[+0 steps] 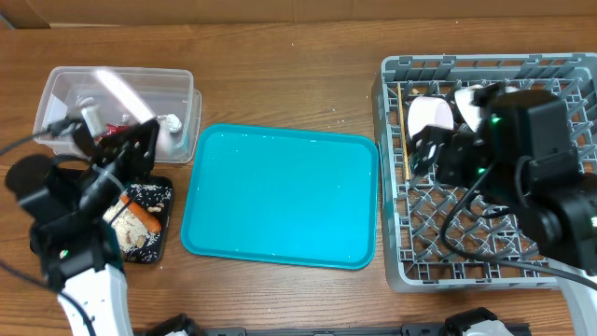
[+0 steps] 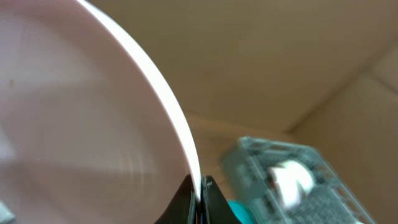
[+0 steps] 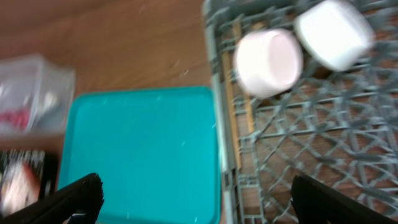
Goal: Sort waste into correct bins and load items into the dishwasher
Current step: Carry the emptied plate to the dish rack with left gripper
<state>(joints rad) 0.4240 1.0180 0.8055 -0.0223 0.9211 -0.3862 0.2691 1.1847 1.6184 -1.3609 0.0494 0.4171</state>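
Observation:
The open rack [image 1: 485, 271] slots by the pink bowl are across the teal tray, so the left gripper needs to carry the plate over next, lower it there and let go of it.
My left gripper [image 2: 203, 186] is shut on the rim of a wide pale-pink plate [image 2: 81, 124], which fills the left of the left wrist view. From overhead, that gripper [image 1: 138, 135] sits by the clear tub [image 1: 65, 93], and the plate shows only as a pale blur [image 1: 117, 89] above the tub. The tub holds a red wrapper [image 1: 117, 126] and a foil ball [image 1: 90, 110]. A carrot [image 1: 145, 219] and beige scraps [image 1: 119, 210] lie in the black tray [image 1: 149, 247]. My right gripper [image 3: 196, 193] hangs open and empty over the left edge of the grey rack [image 1: 485, 271]. Inside are a pink bowl [image 3: 268, 62], a white bowl [image 3: 336, 32] and chopsticks [image 1: 403, 131].
A large teal tray [image 1: 280, 196] lies between the bins and the rack, with nothing on it. The right arm's black body [image 1: 532, 149] covers much of the rack's middle. Cardboard walls stand behind the table.

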